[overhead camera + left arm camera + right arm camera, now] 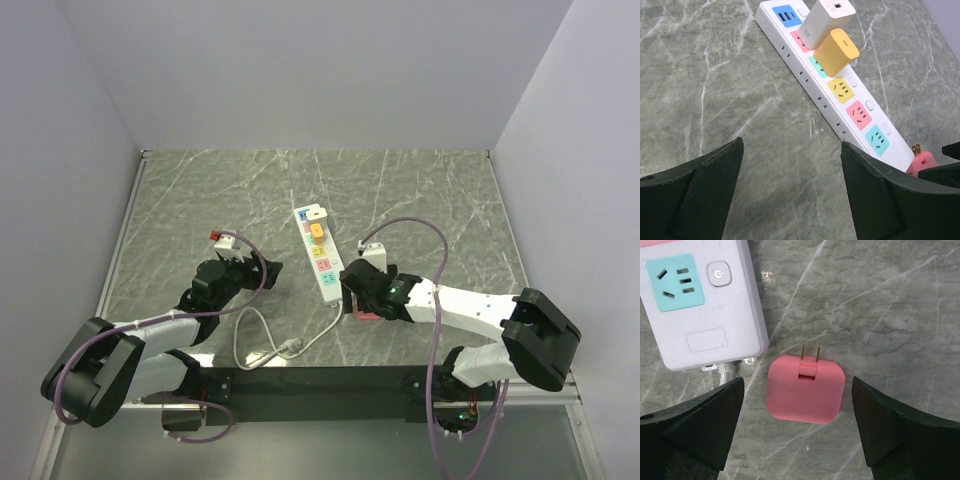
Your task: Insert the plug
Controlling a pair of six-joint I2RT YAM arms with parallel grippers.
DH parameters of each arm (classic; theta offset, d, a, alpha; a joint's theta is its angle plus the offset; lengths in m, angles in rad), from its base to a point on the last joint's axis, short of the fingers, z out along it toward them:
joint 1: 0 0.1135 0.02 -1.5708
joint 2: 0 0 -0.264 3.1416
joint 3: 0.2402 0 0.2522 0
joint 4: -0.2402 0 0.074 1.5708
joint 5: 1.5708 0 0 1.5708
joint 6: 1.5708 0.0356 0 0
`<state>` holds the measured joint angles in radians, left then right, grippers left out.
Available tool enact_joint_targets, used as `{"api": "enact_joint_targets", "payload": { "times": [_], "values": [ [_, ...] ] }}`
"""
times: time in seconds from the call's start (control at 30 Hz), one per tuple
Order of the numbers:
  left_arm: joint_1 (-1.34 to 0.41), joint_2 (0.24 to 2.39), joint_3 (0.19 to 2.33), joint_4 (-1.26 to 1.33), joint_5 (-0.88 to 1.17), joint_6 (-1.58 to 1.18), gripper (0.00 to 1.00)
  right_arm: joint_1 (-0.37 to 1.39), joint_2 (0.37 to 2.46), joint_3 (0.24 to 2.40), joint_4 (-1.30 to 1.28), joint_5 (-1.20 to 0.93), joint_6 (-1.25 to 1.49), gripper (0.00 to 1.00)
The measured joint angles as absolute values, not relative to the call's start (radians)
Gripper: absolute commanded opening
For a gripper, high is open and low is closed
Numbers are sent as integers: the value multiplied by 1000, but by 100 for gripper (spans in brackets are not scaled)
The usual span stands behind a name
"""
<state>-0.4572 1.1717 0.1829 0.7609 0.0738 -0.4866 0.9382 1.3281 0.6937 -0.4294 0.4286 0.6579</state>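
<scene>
My left gripper goes to the right in the top view and back, onto the pink plug's pronged edge next, since its open fingers stand over bare table.
The pink plug [805, 390] lies flat on the marble table just off the near end of the white power strip [700, 305], its two brass prongs folded out and pointing away from me. My right gripper [797, 405] hangs open above the plug, one finger on each side, touching nothing. From above the plug [366, 316] shows only as a pink edge under that gripper [358, 300]. My left gripper [792, 165] is open over bare table left of the strip [840, 100], with the plug [920, 161] at the view's right edge.
A white charger [826, 20] and a yellow charger [836, 50] sit in the strip's far sockets; yellow, pink and teal sockets nearer me are free. The strip's grey cable [270, 345] loops toward the arm bases. Walls enclose the table on three sides.
</scene>
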Motion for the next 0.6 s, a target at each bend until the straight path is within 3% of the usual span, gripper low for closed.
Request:
{"api": "enact_joint_targets", "payload": {
  "times": [0.33, 0.6],
  "values": [
    [-457, 1173, 183, 764, 75, -487, 85, 938, 1363, 627, -415, 393, 716, 84],
    [-457, 1173, 183, 765, 76, -488, 85, 941, 1365, 620, -385, 373, 723, 48]
  ]
}}
